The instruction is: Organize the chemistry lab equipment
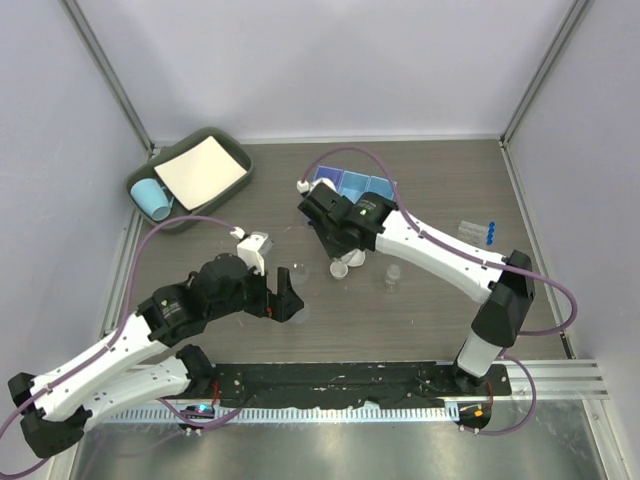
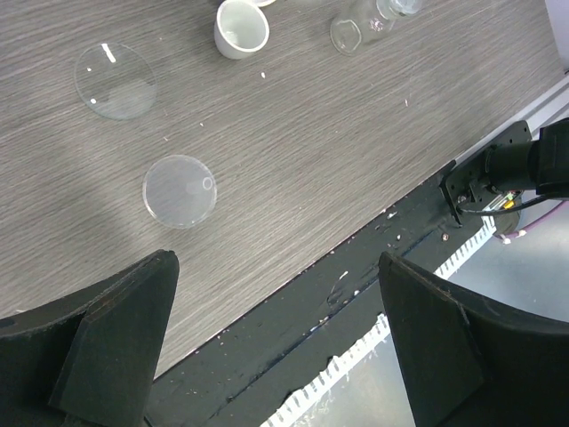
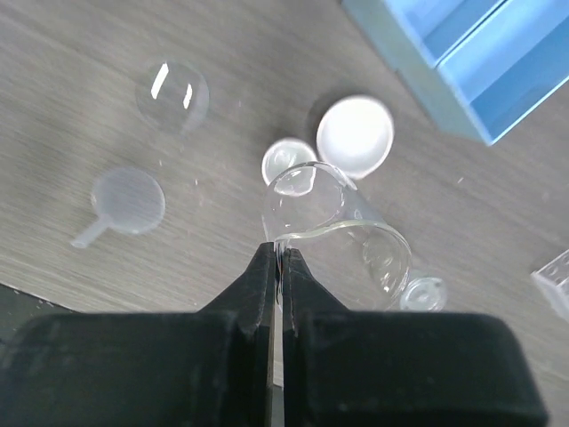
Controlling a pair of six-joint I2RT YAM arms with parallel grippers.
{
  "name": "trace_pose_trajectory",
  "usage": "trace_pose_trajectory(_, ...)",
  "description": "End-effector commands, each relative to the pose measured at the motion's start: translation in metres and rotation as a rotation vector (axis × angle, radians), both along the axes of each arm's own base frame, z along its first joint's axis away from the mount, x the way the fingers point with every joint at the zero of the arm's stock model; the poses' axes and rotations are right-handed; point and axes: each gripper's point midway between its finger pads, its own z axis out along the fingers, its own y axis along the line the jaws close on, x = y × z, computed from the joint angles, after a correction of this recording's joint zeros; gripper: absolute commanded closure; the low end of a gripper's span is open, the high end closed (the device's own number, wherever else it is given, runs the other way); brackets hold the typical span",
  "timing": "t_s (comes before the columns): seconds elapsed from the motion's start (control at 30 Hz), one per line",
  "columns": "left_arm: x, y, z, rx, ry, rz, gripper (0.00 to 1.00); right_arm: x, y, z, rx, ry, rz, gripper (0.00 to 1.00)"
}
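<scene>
I need to carry the beaker [image 3: 342, 222] outward with my right gripper next, over the box's light-blue end section [image 3: 520, 62], then lower it in and let go. That section is open and empty.
My right gripper [image 3: 281, 251] is shut on the rim of a small clear beaker [image 3: 342, 222], which hangs tilted in front of the fingers. Past it on the table lie two round whitish dishes [image 3: 356, 135] [image 3: 286, 160]. A clear round glass [image 3: 172, 93] and a frosted funnel [image 3: 129, 201] lie to the left, a tiny flask [image 3: 421, 294] to the right. From above, the right gripper [image 1: 345, 250] is at mid-table and the blue-capped tubes in their clear rack [image 1: 478, 231] lie to its right. My left gripper [image 2: 276, 338] stands open and empty near the front edge.
A light-blue divided box [image 1: 350, 184] sits behind the right gripper. A grey tray [image 1: 190, 175] at the back left holds a white sheet and a light-blue cup [image 1: 152, 198]. A black rail [image 1: 380, 385] runs along the near edge.
</scene>
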Motion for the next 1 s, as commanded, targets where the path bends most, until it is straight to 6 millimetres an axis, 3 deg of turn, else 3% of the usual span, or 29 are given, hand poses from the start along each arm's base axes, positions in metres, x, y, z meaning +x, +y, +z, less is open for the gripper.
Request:
trace_pose_trajectory(0.0, 0.002, 0.002, 0.008, -0.017, -0.031, -0.002, 0.00, 0.032, -0.007, 0.046, -0.023, -0.115, -0.018, 0.99)
trace_pose_trajectory(0.2, 0.000, 0.003, 0.009, -0.021, -0.032, -0.004, 0.00, 0.102, -0.032, 0.062, 0.059, -0.146, -0.155, 0.99)
trace_pose_trajectory(0.53, -0.002, 0.002, 0.009, -0.025, -0.030, -0.018, 0.00, 0.192, -0.060, 0.052, -0.101, -0.247, -0.158, 0.99)
trace_pose_trajectory(0.73, -0.003, 0.001, 0.008, -0.027, -0.027, -0.023, 0.00, 0.214, -0.081, 0.040, -0.183, -0.253, -0.126, 0.99)
trace_pose_trajectory(0.87, -0.003, 0.001, 0.008, -0.027, -0.025, -0.024, 0.00, 0.222, -0.100, 0.031, -0.141, -0.211, -0.111, 0.99)
trace_pose_trajectory(0.97, -0.002, 0.000, 0.008, -0.027, -0.027, -0.025, 0.00, 0.224, -0.102, 0.017, -0.105, -0.166, -0.095, 0.99)
